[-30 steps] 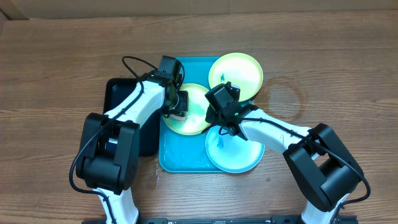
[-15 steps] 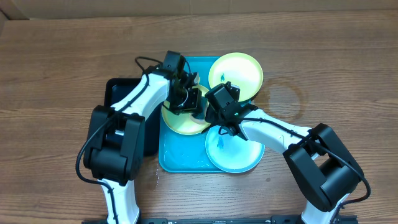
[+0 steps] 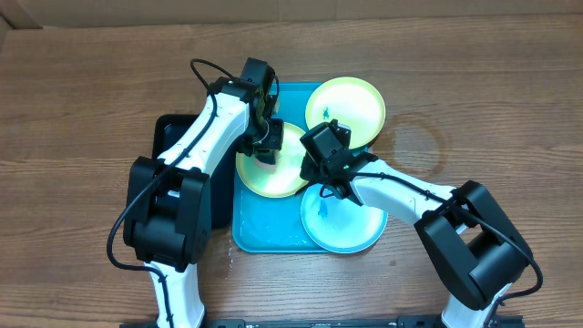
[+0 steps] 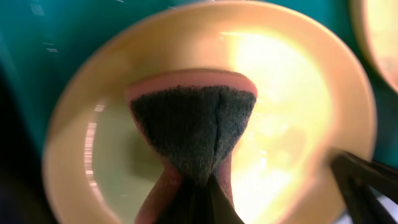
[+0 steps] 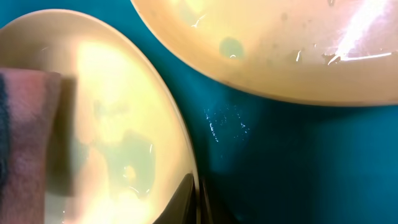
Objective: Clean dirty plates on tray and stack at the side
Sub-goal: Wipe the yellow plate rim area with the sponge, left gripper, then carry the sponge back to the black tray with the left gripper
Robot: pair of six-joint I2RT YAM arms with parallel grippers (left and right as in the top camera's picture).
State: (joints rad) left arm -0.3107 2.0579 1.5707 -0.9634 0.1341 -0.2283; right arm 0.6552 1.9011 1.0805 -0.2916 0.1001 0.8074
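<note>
I will lift the sponge with my left gripper next, cross left in the overhead view, and lower and release it on the black tray's bare bottom.
My left gripper [image 3: 265,148] [image 4: 196,208] is shut on a pink sponge with a dark scrub face [image 4: 191,124]. It holds the sponge above the middle yellow-green plate [image 3: 278,178] [image 4: 292,99], near its upper-left part. My right gripper [image 3: 309,173] [image 5: 198,202] is shut on that plate's right rim [image 5: 124,124]. This plate lies on the turquoise tray [image 3: 264,230] [image 5: 298,162]. A second yellow-green plate [image 3: 346,107] [image 5: 280,50] lies at the tray's top right. A light-blue plate [image 3: 351,228] with a blue smudge lies at its lower right.
A smaller black tray [image 3: 173,155] lies just left of the turquoise tray, under my left arm. The brown wooden table [image 3: 474,109] runs on all around. A faint ring mark shows on the wood to the right of the top plate.
My left gripper swept the sponge rightwards over the middle plate, then back to the upper left. My right gripper has kept still on the rim.
</note>
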